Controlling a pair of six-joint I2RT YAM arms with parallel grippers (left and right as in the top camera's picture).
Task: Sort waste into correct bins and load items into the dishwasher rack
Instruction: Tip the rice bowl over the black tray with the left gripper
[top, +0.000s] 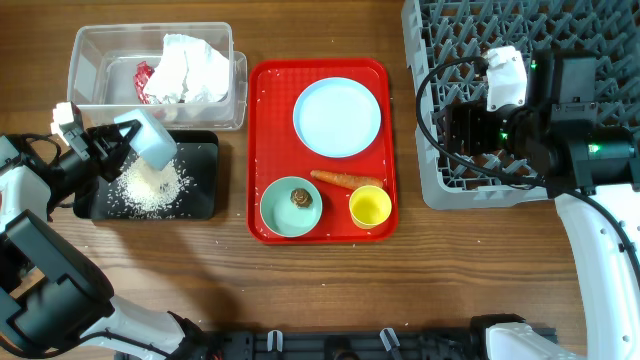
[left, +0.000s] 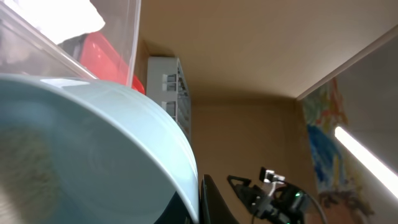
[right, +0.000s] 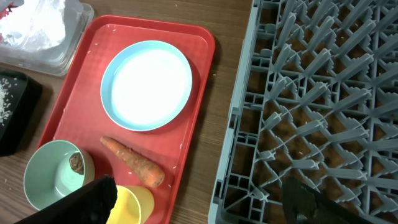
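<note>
My left gripper should level the bowl, move right in the overhead view, lower and release it next, since the red tray (top: 262, 120) is bare beside the pale blue plate (top: 337, 117).
My left gripper (top: 122, 142) is shut on the rim of the white-blue bowl (top: 153, 140) and holds it tilted over the black tray (top: 203, 205). White rice grains (top: 150, 185) lie heaped in that tray. In the left wrist view the bowl (left: 93, 155) fills the frame beside one finger (left: 208, 205). On the red tray (top: 262, 120) are the pale blue plate (top: 337, 117), the green bowl (top: 282, 212) with the brown nut (top: 301, 197), the carrot (top: 345, 180) and the yellow cup (top: 370, 206). My right gripper (right: 198, 194) is open and empty above the left edge of the grey rack (top: 600, 30).
The clear tub (top: 100, 50) behind the black tray holds crumpled white paper (top: 190, 65) and a red wrapper (top: 143, 75). A few rice grains lie scattered on the red tray. A strip of bare wood separates the red tray from the rack (right: 311, 93).
</note>
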